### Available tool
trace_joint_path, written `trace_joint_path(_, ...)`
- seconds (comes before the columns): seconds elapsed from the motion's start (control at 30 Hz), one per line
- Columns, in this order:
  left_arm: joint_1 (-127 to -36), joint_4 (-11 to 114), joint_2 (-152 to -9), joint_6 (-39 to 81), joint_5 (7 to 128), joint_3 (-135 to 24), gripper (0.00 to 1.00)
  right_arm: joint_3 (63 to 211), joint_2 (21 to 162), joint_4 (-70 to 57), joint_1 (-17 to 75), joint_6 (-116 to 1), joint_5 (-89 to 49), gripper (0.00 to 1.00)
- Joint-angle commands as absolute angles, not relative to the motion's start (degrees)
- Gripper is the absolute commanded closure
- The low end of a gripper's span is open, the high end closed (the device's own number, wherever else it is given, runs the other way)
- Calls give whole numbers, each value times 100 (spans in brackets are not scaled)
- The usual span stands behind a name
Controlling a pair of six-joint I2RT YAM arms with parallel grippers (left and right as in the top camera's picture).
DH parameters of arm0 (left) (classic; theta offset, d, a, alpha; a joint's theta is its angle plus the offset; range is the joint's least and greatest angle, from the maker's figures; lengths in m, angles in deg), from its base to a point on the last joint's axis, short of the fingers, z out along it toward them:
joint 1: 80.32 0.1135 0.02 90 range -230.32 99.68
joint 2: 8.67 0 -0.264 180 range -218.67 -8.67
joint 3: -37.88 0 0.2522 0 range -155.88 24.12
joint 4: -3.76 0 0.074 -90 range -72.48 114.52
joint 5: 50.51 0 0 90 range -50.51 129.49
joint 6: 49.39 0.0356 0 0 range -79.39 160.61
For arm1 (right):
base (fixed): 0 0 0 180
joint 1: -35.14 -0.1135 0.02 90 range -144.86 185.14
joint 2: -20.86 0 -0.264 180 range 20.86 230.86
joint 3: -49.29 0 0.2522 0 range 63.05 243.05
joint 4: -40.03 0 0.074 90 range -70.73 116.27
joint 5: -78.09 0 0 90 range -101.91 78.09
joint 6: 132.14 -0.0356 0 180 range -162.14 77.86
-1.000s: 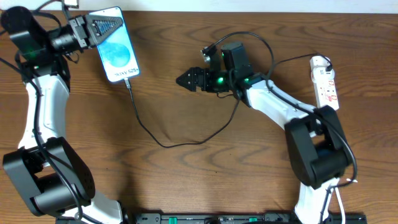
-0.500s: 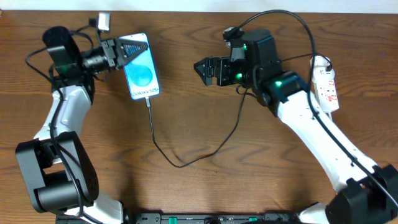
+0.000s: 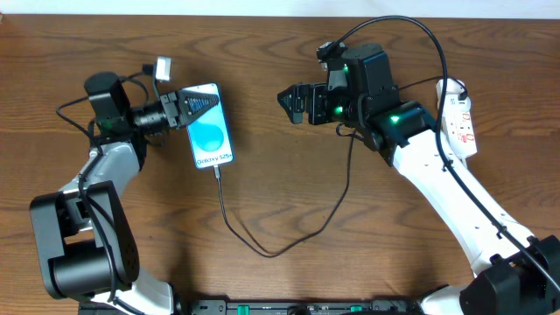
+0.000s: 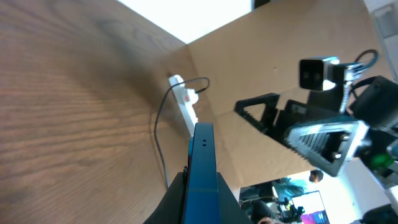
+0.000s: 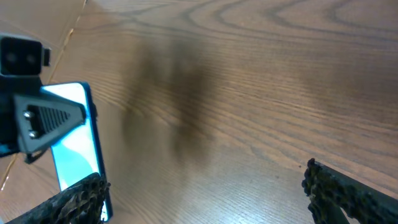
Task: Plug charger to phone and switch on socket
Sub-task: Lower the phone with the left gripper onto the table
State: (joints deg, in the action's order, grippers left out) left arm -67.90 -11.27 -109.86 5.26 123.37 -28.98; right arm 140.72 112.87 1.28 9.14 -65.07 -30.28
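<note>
I will bring the phone (image 3: 213, 131) down and back with my left gripper and let go of it on the bare tabletop, because the charger already touches the phone's edge.
My left gripper (image 3: 191, 109) is shut on the top end of the phone (image 3: 213, 131), whose blue screen faces up. In the left wrist view the phone (image 4: 203, 158) shows edge-on between the fingers (image 4: 177, 202). The charger (image 3: 271, 252), a thin black cable, meets the phone's lower edge and loops across the table toward the socket (image 3: 460, 118), a white strip at the far right. The socket (image 4: 185, 102) also shows in the left wrist view. My right gripper (image 3: 293, 101) hangs open and empty right of the phone, pointing at it. In the right wrist view the phone (image 5: 74, 140) lies ahead on the left.
The table (image 3: 289, 201) is brown wood. The right arm's thick black cable (image 3: 411, 35) arcs above its wrist. A cardboard wall (image 4: 261, 56) stands behind the socket. The right gripper (image 4: 292, 127) shows in the left wrist view.
My left gripper has carried the phone right and nearer the table's middle, dragging the charger loop with it. The right arm has swung up and right, its gripper still open.
</note>
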Motion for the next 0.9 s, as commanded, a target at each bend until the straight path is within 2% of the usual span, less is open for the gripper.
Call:
trace_joint_path(0.0,-6788,-1162,-10866,793,12164,-2686,93,14140,11226,106,857,-6413,-2982,1)
trace_joint_path(0.1,-6788,-856,-10866,1040,11860,-2509,93,14140,11226,110,835,-6413,-2982,1)
trace_joint_path(0.43,-6788,1839,-10866,2624,9989,-2378,93,14140,11226,77,831,-6413,-2980,1)
trace_joint_path(0.63,-6788,2558,-10866,2672,8923,-2378,93,14140,11226,77,831,-6413,-2980,1)
trace_joint_path(0.87,-6788,2888,-10866,2836,8824,-2378,93,14140,11226,84,831,-6413,-2980,1)
